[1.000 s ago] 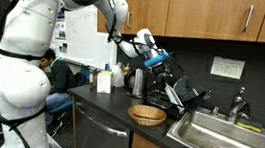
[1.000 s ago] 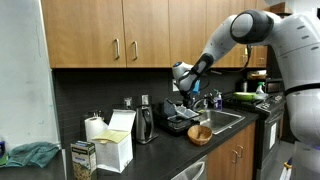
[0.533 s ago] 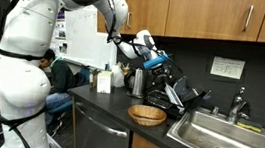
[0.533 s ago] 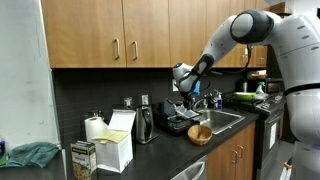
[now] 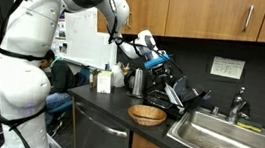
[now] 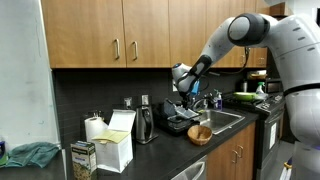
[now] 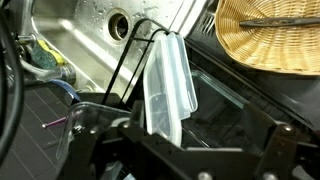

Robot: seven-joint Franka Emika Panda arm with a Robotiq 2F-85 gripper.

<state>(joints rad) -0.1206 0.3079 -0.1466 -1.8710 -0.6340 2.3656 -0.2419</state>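
Note:
My open gripper has the clear plastic container [image 7: 168, 85] leaning below and outward of it, so next its fingers will ease outward and down over the container's upper edge [image 7: 173, 126], which faces them.
My gripper [image 5: 159, 59] hangs over the black dish rack [image 5: 178, 93] at the back of the dark counter, also seen as gripper [image 6: 186, 88] above the rack [image 6: 180, 118]. In the wrist view the gripper [image 7: 197, 132] stands open. A clear plastic container [image 7: 168, 85] leans upright against the rack's wire [image 7: 128, 62], just ahead of the fingers and free of them. To the rack's side sits a round wicker basket [image 7: 262, 40] with a utensil lying in it; the basket [image 5: 147, 114] stands near the counter's front edge.
A steel sink [image 5: 216, 139] with a faucet [image 5: 238, 100] lies beside the rack; its drain [image 7: 120, 22] shows in the wrist view. A metal kettle [image 6: 145, 124], a white box [image 6: 115, 146] and a carton [image 6: 82, 158] stand along the counter. Wooden cabinets hang overhead. A person [image 5: 62, 78] sits behind the arm.

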